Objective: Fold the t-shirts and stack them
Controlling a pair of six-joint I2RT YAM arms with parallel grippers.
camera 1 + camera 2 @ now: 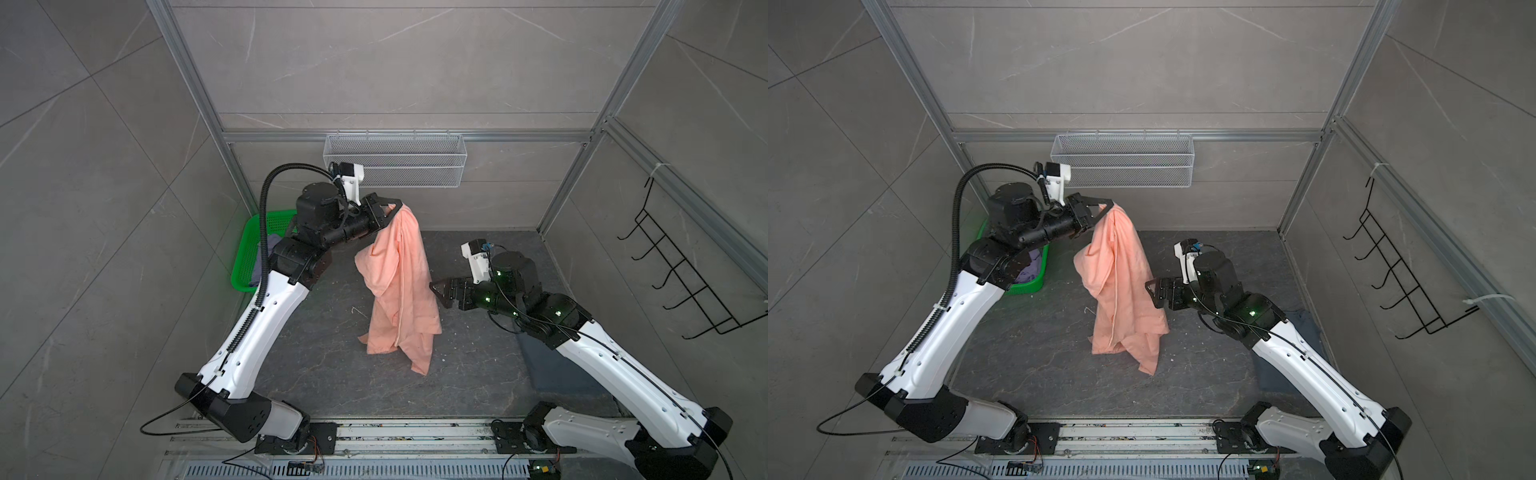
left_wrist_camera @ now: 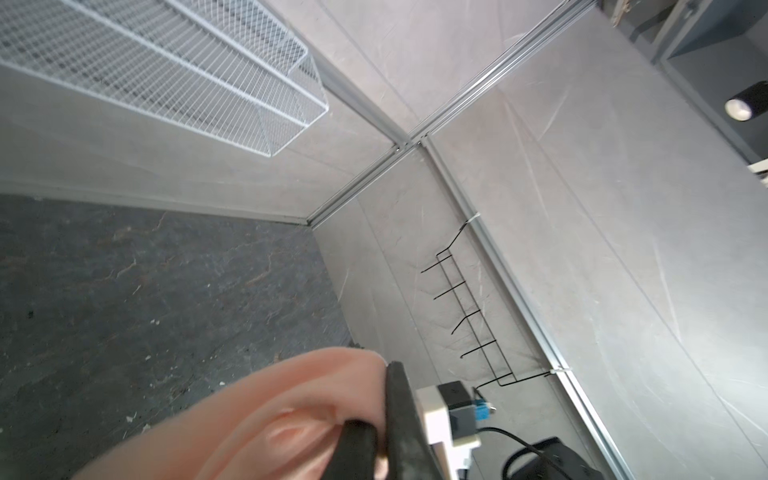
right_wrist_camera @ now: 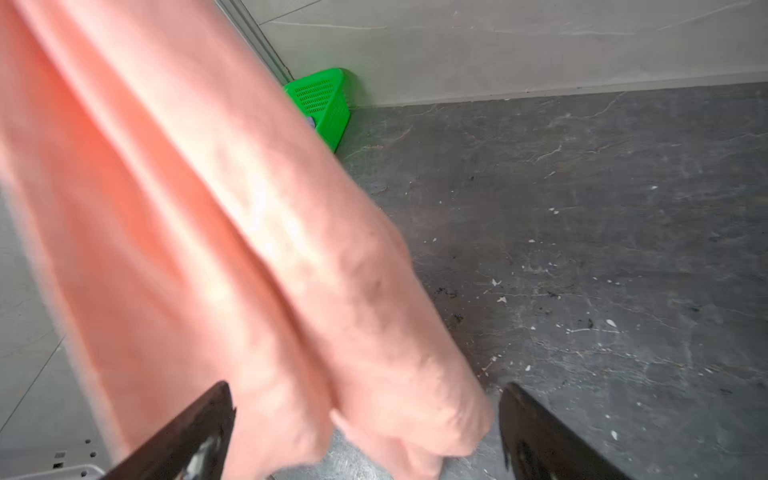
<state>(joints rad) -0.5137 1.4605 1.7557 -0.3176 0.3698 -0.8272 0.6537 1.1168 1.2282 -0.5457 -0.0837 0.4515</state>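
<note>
The raised end of the t-shirt comes down and outward with my left gripper to the dark table below it next and is released, since the t-shirt hangs bunched.
My left gripper [image 1: 395, 206] [image 1: 1108, 205] is raised near the back and shut on the peach-pink t-shirt [image 1: 399, 282] [image 1: 1121, 286]. The shirt hangs from it in a bunched column, and its lower end rests on the dark table. In the left wrist view the fingertips [image 2: 390, 374] pinch peach cloth [image 2: 270, 415]. My right gripper [image 1: 435, 291] [image 1: 1151, 291] is open, close against the hanging shirt's right side at mid height. In the right wrist view the cloth [image 3: 208, 228] hangs between its spread fingers [image 3: 216, 407]. A lavender t-shirt [image 1: 1034, 266] lies in the green basket. A slate blue-grey t-shirt [image 1: 552, 365] lies flat under the right arm.
The green perforated basket [image 1: 245, 253] [image 3: 324, 99] stands at the back left, partly hidden by the left arm. A white wire mesh basket [image 1: 395, 160] hangs on the back wall. A black wire hook rack [image 1: 681, 274] is on the right wall.
</note>
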